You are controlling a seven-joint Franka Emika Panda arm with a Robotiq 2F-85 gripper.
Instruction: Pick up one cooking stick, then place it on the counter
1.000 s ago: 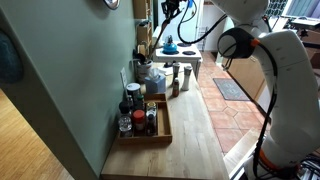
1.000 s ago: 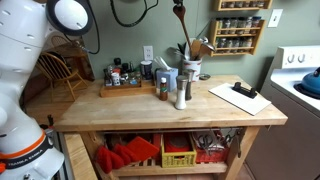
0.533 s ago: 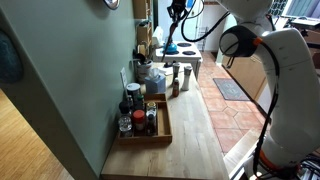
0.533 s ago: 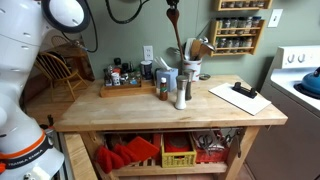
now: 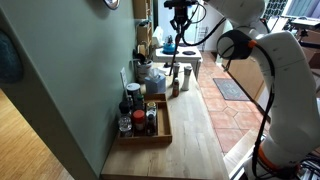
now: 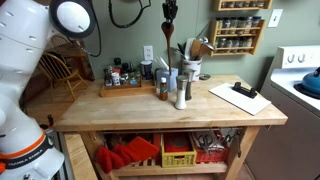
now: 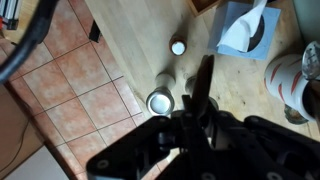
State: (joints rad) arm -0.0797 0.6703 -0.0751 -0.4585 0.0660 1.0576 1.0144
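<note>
The robot needs to lower the stick [image 7: 205, 80] next toward the tabletop [image 7: 202, 54] between the bottles and the tissue box and let it go there, because that spot is well below the gripper.
My gripper [image 6: 168, 12] is high above the counter [image 6: 150, 112], shut on a long thin wooden cooking stick [image 6: 168, 35] that hangs down from the jaws and looks brown here. In an exterior view the gripper [image 5: 181, 10] is near the top of the frame. In the wrist view the gripper [image 7: 190, 122] fills the lower half, and the stick [image 7: 205, 80] runs up from the jaws over the counter [image 7: 130, 40]. The held stick is clear of the utensil holder [image 6: 192, 70], where several other utensils [image 6: 197, 47] stand.
A wooden tray of bottles [image 6: 125, 86] sits at the counter's back, also in an exterior view [image 5: 140, 128]. Two metal shakers [image 6: 180, 90] stand near the holder and show in the wrist view [image 7: 160, 101]. A white board [image 6: 240, 97] lies on one end. A white stove [image 5: 182, 58] stands beyond.
My gripper has carried the stick sideways away from the utensil holder and a little lower, its lower end now hanging free to the side of the holder, near the light-blue box.
</note>
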